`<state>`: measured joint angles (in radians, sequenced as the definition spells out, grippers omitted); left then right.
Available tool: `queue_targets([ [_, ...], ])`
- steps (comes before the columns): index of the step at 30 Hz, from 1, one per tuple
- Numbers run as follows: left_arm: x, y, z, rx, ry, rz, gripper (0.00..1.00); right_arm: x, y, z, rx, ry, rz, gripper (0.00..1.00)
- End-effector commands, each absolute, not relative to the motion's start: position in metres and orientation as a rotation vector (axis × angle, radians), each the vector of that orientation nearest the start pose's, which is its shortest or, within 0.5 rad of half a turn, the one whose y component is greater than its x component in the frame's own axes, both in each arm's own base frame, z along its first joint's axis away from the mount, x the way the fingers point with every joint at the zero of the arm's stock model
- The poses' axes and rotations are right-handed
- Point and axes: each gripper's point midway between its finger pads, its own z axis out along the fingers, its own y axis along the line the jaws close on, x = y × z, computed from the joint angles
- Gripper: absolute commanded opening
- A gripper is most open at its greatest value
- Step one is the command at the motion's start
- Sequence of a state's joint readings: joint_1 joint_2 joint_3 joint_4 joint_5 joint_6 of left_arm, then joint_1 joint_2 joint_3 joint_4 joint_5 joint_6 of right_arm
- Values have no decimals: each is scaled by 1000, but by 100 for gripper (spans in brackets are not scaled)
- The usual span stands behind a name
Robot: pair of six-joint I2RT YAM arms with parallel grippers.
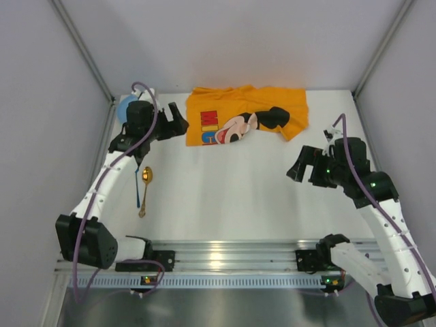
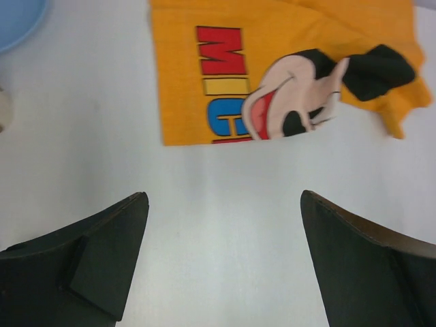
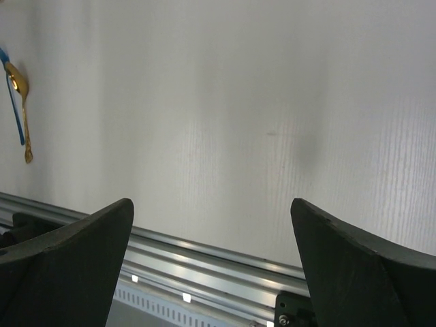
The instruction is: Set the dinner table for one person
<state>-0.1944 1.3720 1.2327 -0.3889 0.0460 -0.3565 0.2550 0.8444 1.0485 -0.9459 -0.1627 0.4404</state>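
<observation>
The left gripper's fingers are above bare table, so the robot will next lower that gripper toward the table and onto the orange cloth's near corner (image 1: 191,142) (image 2: 172,137) by the blue letter.
The dinner table (image 1: 231,197) is a wide white top with a ribbed aluminium rail (image 1: 225,255) along its near edge. At the far left my left gripper (image 1: 178,120) hovers open and empty, just left of an orange Mickey Mouse cloth (image 1: 245,114). The left wrist view shows its fingertips spread wide (image 2: 223,197) over bare table, the cloth (image 2: 286,68) ahead of them. A gold spoon (image 1: 145,182) lies at the left beside a thin blue utensil (image 1: 137,189). My right gripper (image 1: 297,166) hangs open and empty at the right; the right wrist view shows it (image 3: 210,203) above the rail (image 3: 204,259).
A light blue dish (image 1: 125,107) sits in the far left corner, partly hidden by the left arm; its edge (image 2: 17,20) shows in the left wrist view. Grey walls close in the table on three sides. The spoon (image 3: 24,109) appears far left in the right wrist view.
</observation>
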Motion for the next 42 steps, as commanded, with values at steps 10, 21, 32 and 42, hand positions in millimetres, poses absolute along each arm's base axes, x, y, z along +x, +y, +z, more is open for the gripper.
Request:
queue_targets([
  [10,391,-163,131,-271,2438,-534,92,173,89,221,100,2337,497,100],
  [21,440,-146,66,-358,2529,-271,73,173,82,215,218,2353,468,100],
  [32,488,-142,12,-367,2609,-212,69,208,68,202,298,2406,288,100],
  [42,515,-173,9,-269,2625,-408,0,311,75,190,467,2422,369,100],
])
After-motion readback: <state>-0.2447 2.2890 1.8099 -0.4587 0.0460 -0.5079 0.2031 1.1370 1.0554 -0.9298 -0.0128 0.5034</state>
